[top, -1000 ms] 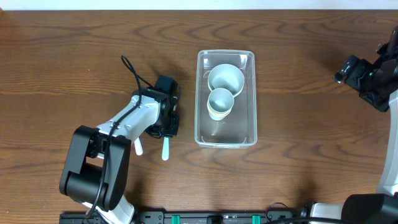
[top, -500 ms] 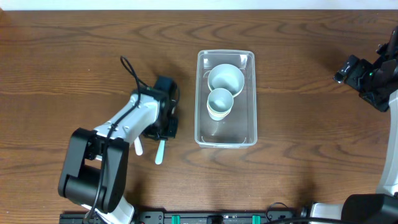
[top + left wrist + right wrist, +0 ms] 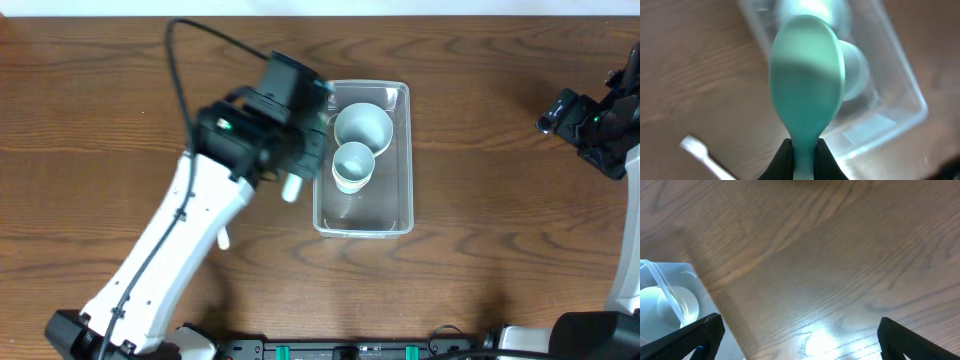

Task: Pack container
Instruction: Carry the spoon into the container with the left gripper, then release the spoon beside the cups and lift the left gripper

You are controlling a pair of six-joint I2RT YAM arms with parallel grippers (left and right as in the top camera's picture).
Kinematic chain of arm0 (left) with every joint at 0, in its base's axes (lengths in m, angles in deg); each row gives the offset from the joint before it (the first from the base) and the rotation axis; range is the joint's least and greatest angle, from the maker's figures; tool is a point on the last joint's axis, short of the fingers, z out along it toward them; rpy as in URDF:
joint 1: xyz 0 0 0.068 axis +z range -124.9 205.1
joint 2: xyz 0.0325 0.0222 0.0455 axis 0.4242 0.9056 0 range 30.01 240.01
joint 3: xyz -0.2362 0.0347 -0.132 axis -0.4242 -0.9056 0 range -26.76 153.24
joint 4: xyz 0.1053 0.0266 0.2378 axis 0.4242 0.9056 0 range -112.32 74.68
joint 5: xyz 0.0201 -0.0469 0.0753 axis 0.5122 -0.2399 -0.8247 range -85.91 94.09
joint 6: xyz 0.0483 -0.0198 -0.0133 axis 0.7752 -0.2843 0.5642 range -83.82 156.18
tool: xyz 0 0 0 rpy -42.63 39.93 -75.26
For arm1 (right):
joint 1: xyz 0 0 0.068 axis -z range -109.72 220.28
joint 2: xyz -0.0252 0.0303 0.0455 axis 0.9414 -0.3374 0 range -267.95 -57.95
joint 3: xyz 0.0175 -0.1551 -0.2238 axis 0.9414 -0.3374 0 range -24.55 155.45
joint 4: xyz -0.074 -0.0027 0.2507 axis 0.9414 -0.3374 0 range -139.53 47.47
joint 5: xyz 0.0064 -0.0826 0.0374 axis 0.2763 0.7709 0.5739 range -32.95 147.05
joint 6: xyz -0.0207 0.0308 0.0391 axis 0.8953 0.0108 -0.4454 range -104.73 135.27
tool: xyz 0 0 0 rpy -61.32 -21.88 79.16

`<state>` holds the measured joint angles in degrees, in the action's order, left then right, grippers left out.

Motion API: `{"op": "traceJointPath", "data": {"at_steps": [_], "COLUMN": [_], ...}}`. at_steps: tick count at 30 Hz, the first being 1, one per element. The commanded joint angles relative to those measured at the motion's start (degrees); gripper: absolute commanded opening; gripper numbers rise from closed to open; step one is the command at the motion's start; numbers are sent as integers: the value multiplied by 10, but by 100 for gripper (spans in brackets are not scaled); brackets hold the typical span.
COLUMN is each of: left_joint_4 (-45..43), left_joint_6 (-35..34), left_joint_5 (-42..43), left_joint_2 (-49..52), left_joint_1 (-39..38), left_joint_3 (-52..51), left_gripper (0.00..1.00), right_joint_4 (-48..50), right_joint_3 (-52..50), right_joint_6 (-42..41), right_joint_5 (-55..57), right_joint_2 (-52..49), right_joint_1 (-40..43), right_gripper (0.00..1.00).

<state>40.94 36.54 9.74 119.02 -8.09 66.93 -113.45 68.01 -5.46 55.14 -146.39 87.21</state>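
Observation:
My left gripper needs to move past the pale cup (image 3: 352,166) next, to the right in the overhead view. Then it should lower the spoon onto the bare bottom of the container beside the cup.
The clear container (image 3: 363,229) stands mid-table and holds a pale bowl (image 3: 362,125) and a pale cup (image 3: 352,166). My left gripper (image 3: 298,165) is raised over the container's left edge and is shut on the handle of a teal spoon (image 3: 807,80). The spoon's end shows in the overhead view (image 3: 292,188). In the left wrist view the spoon's bowl hangs above the container (image 3: 900,75), with my fingertips (image 3: 785,157) pinching the handle. My right gripper (image 3: 590,130) is open and empty at the far right. Its view (image 3: 807,345) shows a container corner (image 3: 670,280).
A white plastic fork (image 3: 222,238) lies on the wood table left of the container, partly hidden under my left arm; it also shows in the left wrist view (image 3: 700,150). Bare table lies between the container and the right arm.
My left gripper has lifted the teal spoon off the table and carried it up and right to the container's left edge. The fork stays put. The right arm has not moved.

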Motion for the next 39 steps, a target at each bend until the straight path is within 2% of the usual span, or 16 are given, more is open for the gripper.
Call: {"op": "traceJointPath", "data": {"at_steps": [1,6,18,23,28,30,32,35,39], "left_joint_4": [-2,-29,-162,-179,-179,-180,-179,-179,-168], "left_joint_6": [48,44,-201,-236,-237,-239,-243,-247,-247], "left_joint_5": [-3,-3,-2,-2,4,4,4,3,-26], "left_joint_2": [24,44,133,182,207,204,194,169,123], "left_joint_1": [-49,-93,-124,-134,-143,-146,-147,-146,-138], "left_joint_3": [-5,-5,-5,-5,-5,-4,-3,-3,-3], "left_gripper": [6,6,6,6,6,10,22,29,31], "right_joint_4": [0,0,0,0,0,0,0,0,0], "right_joint_3": [-1,-1,-1,-1,-1,-1,-1,-1,-1], "right_joint_6": [7,7,7,7,7,7,7,7,7], "right_joint_5": [0,0,0,0,0,0,0,0,0], "right_joint_2": [0,0,0,0,0,0,0,0,0], "right_joint_1": [3,3,3,3,3,3,3,3,3], "right_gripper": [99,99,99,99,99,99,99,99,99]}}
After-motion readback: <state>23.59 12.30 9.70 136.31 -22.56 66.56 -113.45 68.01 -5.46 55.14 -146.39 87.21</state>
